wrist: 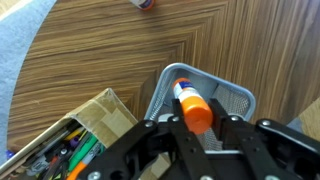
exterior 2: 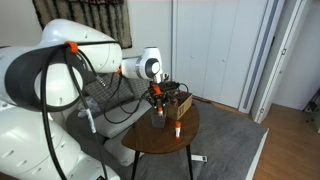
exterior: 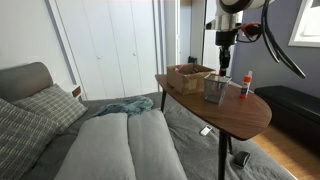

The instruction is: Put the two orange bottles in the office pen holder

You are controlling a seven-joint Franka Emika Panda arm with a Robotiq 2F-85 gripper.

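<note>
My gripper should next go down a little over the opening of the pen holder (exterior: 215,90) (wrist: 235,97) and let go of the orange bottle, because the bottle's white body already points down inside.
My gripper (wrist: 197,125) is shut on an orange bottle (wrist: 192,105), held with its orange cap toward the camera and its white body pointing down into the grey mesh pen holder (wrist: 235,97). In both exterior views the gripper (exterior: 222,68) (exterior 2: 158,101) hangs just above the holder (exterior: 215,90) (exterior 2: 159,118), the bottle (exterior: 222,78) showing between the fingers. The other orange bottle (exterior: 245,87) (exterior 2: 177,127) stands upright on the round wooden table beside the holder; its cap shows at the top edge of the wrist view (wrist: 143,3).
A brown cardboard tray (exterior: 188,77) (wrist: 75,135) filled with pens stands next to the holder. The round table (exterior: 230,110) stands on thin legs beside a grey sofa (exterior: 90,135). White closet doors are behind.
</note>
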